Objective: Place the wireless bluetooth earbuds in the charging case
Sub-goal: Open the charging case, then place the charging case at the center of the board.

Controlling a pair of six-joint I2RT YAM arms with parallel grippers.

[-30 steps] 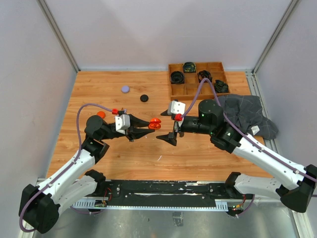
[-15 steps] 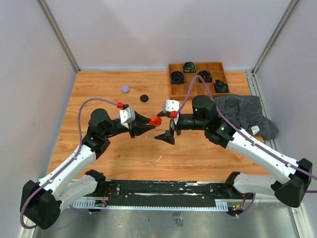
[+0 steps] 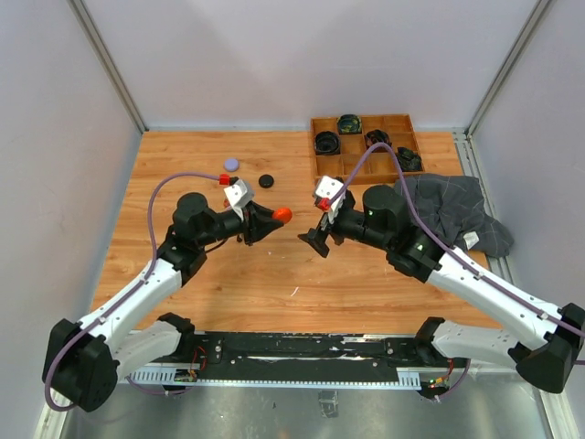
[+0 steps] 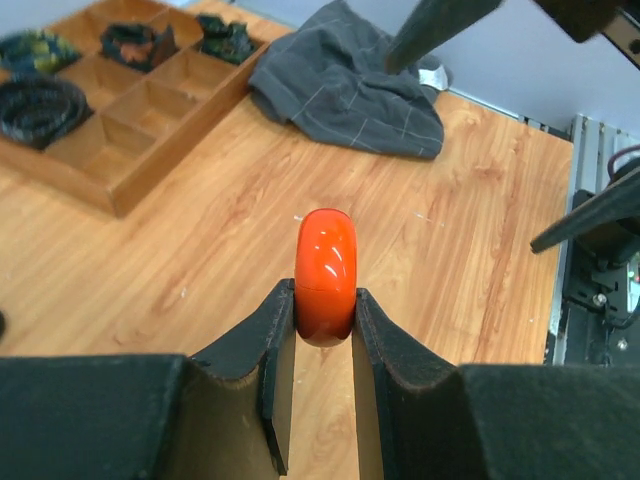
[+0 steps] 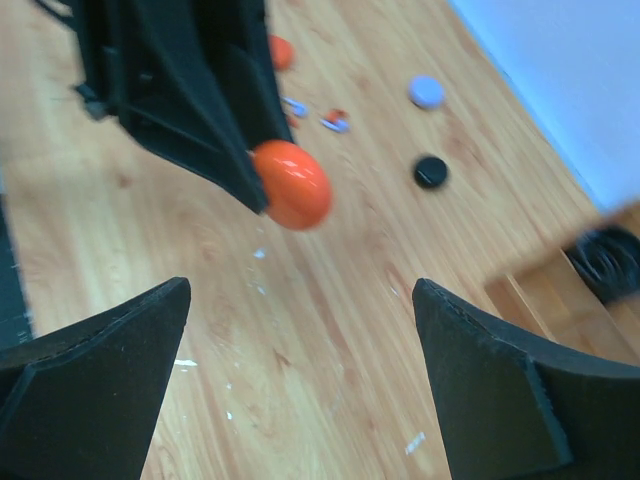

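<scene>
Bare wood before the tray lies below my left gripper and to its right in the top view, so I need to bring it down there and release the charging case.
My left gripper (image 4: pixel 324 300) is shut on a glossy orange-red round charging case (image 4: pixel 325 272), gripped edge-on with its seam showing and lifted above the table. From above, the case (image 3: pixel 281 215) hangs at the table's centre. My right gripper (image 3: pixel 315 240) stands open just to its right, facing it and apart from it. In the right wrist view the case (image 5: pixel 291 184) sits beyond my right gripper (image 5: pixel 300 290), whose jaws are wide and empty. Two tiny blurred pieces, earbuds (image 5: pixel 335 122), lie on the wood behind the left fingers (image 5: pixel 200 90).
A lilac round case (image 3: pixel 231 164) and a black one (image 3: pixel 266 181) lie at the back left. The wooden compartment tray (image 3: pixel 366 165) with coiled cables stands back right, a grey cloth (image 3: pixel 448 210) beside it. Another orange piece (image 5: pixel 281 52) rests on the table far left.
My left gripper has carried the orange case a little toward the back, sinking slightly. My right gripper has turned and shifted slightly back and right, staying open.
</scene>
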